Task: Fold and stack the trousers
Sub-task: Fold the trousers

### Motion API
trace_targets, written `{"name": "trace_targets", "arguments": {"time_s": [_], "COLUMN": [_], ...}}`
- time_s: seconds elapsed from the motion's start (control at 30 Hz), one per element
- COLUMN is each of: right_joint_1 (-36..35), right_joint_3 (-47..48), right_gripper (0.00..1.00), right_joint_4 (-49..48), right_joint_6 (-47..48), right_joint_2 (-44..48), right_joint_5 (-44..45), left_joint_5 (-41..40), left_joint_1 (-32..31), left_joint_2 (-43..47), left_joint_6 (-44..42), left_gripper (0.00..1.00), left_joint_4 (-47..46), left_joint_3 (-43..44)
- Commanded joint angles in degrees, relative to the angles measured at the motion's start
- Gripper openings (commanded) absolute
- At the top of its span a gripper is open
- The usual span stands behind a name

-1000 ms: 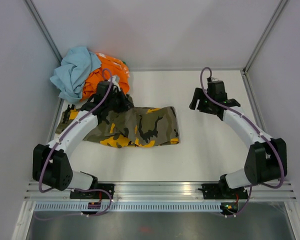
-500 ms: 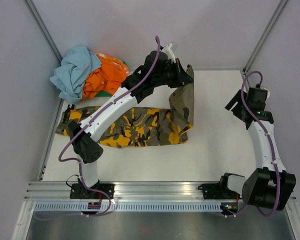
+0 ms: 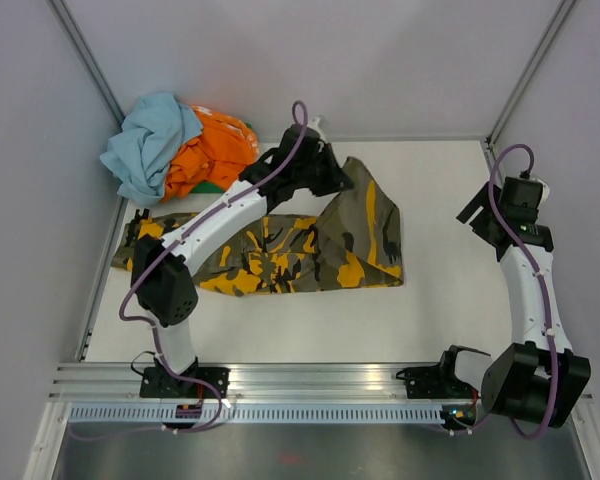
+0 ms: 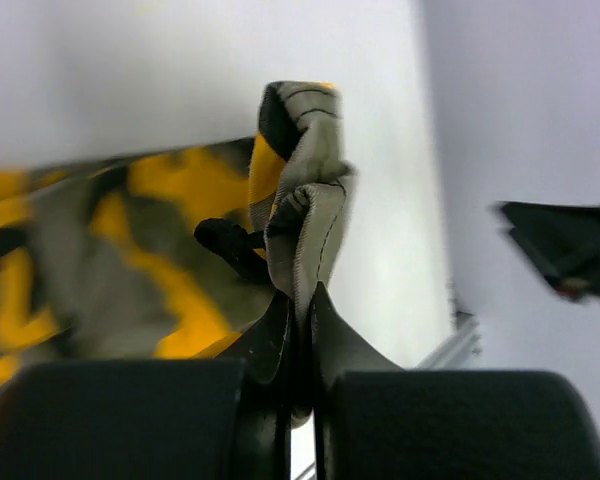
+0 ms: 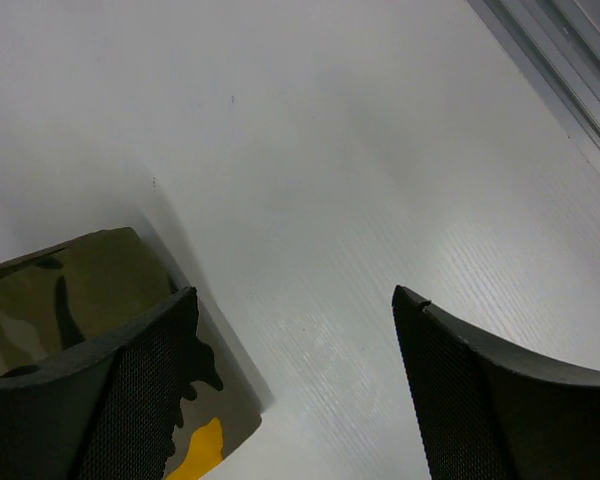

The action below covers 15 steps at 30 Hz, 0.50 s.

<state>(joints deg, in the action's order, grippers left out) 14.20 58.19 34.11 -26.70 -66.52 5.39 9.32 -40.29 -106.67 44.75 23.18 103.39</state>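
Note:
My left gripper holds the trousers' lifted edge. It should next move down and to its left in the top view onto the trousers' flat middle (image 3: 252, 264) and let go of the edge.
The camouflage trousers (image 3: 280, 255) lie across the left and middle of the white table, olive, black and orange-yellow. My left gripper (image 3: 330, 172) is shut on an edge of the cloth and holds it lifted near the back of the table, so a flap drapes down to the right (image 3: 375, 225). In the left wrist view the pinched hem (image 4: 305, 215) stands up between the closed fingers. My right gripper (image 3: 502, 205) is open and empty at the right side, apart from the cloth. Its view shows a corner of the trousers (image 5: 80, 290) at the left.
A pile of other clothes, light blue (image 3: 150, 140) and orange (image 3: 210, 150), sits at the back left corner. Grey walls with metal frame posts enclose the table. A metal rail (image 3: 320, 380) runs along the near edge.
My left gripper lifted the trouser edge from the left side up and to the right, then lowered slightly, spreading the flap rightward. My right arm swung away to the right edge.

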Motion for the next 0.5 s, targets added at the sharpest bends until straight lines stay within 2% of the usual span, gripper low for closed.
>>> {"name": "trace_targets", "arguments": {"time_s": [0.0, 0.03, 0.13, 0.17, 0.2, 0.23, 0.3, 0.47], "right_joint_1": [0.13, 0.13, 0.13, 0.13, 0.04, -0.04, -1.53, -4.79], "right_joint_3": [1.13, 0.35, -1.41, -2.03, -3.34, -4.05, -5.02, -5.28], "right_gripper": [0.85, 0.85, 0.86, 0.86, 0.86, 0.89, 0.91, 0.92], "right_joint_4": [-1.59, -1.85, -4.39, -5.62, -6.85, -9.56, -11.16, -11.96], "right_joint_6": [1.39, 1.56, 1.48, 1.47, 1.47, 0.95, 0.68, 2.88], "right_joint_2": [0.78, 0.78, 0.34, 0.08, -0.1, -0.53, -1.32, -3.43], "right_joint_5": [-2.13, -2.57, -7.47, -10.19, -16.57, -19.6, -22.69, -22.96], "left_joint_5": [-2.64, -3.08, -6.06, -6.85, -7.03, -6.78, -7.12, -7.65], "left_joint_1": [5.04, 5.66, 7.5, 8.12, 8.91, 9.79, 12.16, 15.07], "left_joint_2": [8.31, 10.06, 16.05, 17.01, 18.33, 18.86, 20.27, 20.37], "left_joint_6": [0.52, 0.25, -0.36, -0.28, 0.5, 0.86, 2.35, 3.06], "left_gripper": [0.02, 0.02, 0.02, 0.02, 0.02, 0.02, 0.02, 0.02], "left_joint_4": [-0.94, -1.29, -1.73, -1.12, -0.77, -0.51, 0.55, 1.52], "left_joint_3": [-10.73, -16.76, -27.23, -29.28, -30.96, -34.02, -37.72, -40.9]}}
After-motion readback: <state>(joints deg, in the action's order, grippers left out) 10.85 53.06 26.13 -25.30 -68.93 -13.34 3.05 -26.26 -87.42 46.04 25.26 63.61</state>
